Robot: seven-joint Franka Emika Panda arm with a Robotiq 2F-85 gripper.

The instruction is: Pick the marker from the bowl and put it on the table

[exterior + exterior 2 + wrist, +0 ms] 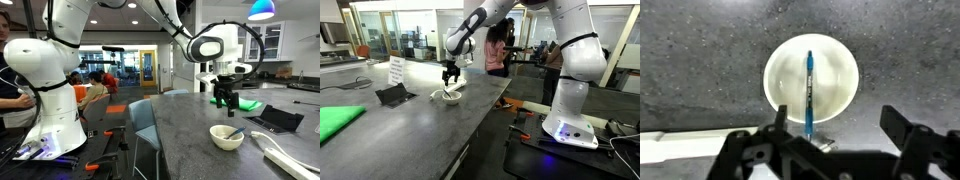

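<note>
My gripper needs to move down next onto the marker's near end (241,130) (809,128), which is below my open fingers and sticks out over the bowl's rim.
The cream-white bowl (811,78) sits on the dark speckled table (700,50). The marker (809,92) is a thin blue-looking stick lying across the bowl, its lower end sticking out over the rim. My gripper (838,128) hangs above the bowl, open and empty, its two black fingers at the bottom of the wrist view. In both exterior views the gripper (227,98) (449,77) is well above the bowl (226,138) (447,95), not touching it. The marker leans in the bowl (231,132).
A long thick white object (285,152) lies near the bowl. A black flat tray (277,119) (394,95) and a green board (245,103) (338,122) lie farther along the table. A white sign (396,69) stands behind. People sit in the background.
</note>
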